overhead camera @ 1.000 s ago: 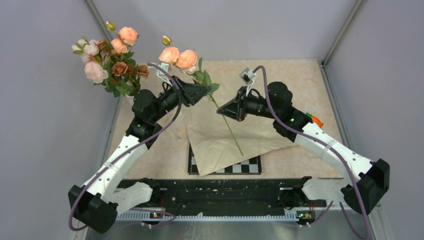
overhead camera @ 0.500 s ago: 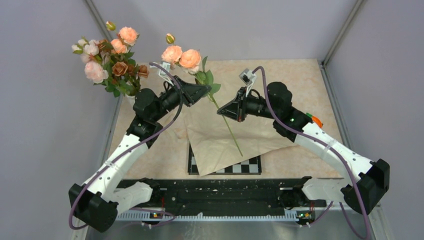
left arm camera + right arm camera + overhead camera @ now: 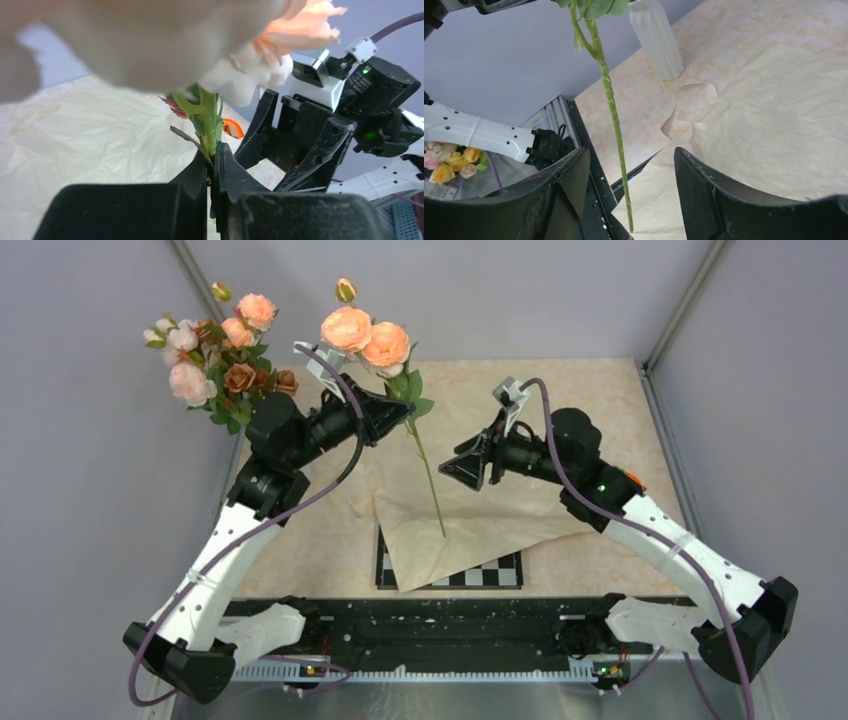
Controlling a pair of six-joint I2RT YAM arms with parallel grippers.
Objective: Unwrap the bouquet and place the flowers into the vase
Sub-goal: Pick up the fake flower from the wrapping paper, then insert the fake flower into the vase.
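Observation:
The stem of the peach flower in my left gripper hangs long. My left gripper will next go up, then to the left in the top view, then down by the bunched flowers (image 3: 232, 380) and let go.
My left gripper (image 3: 402, 416) (image 3: 214, 150) is shut on the green stem (image 3: 428, 480) of a flower with two peach blooms (image 3: 366, 334), held upright above the table. The stem hangs free down to the bouquet's beige wrapping paper (image 3: 490, 495), which lies spread flat. My right gripper (image 3: 460, 468) (image 3: 629, 155) stands open just right of the stem (image 3: 611, 105), apart from it. Several other flowers (image 3: 215, 355) stand bunched at the back left. The white ribbed vase (image 3: 656, 37) shows in the right wrist view; in the top view the flowers and left arm hide it.
A checkerboard mat (image 3: 460, 575) peeks out under the paper's near edge. A small orange object (image 3: 632, 480) lies behind the right arm. Grey walls close in the left, back and right sides. A cream ribbon strip (image 3: 689, 95) lies near the vase's foot.
The right gripper opened, let go of the stem and drew back to the right. The left gripper lifted the flower higher, and the stem swung more upright.

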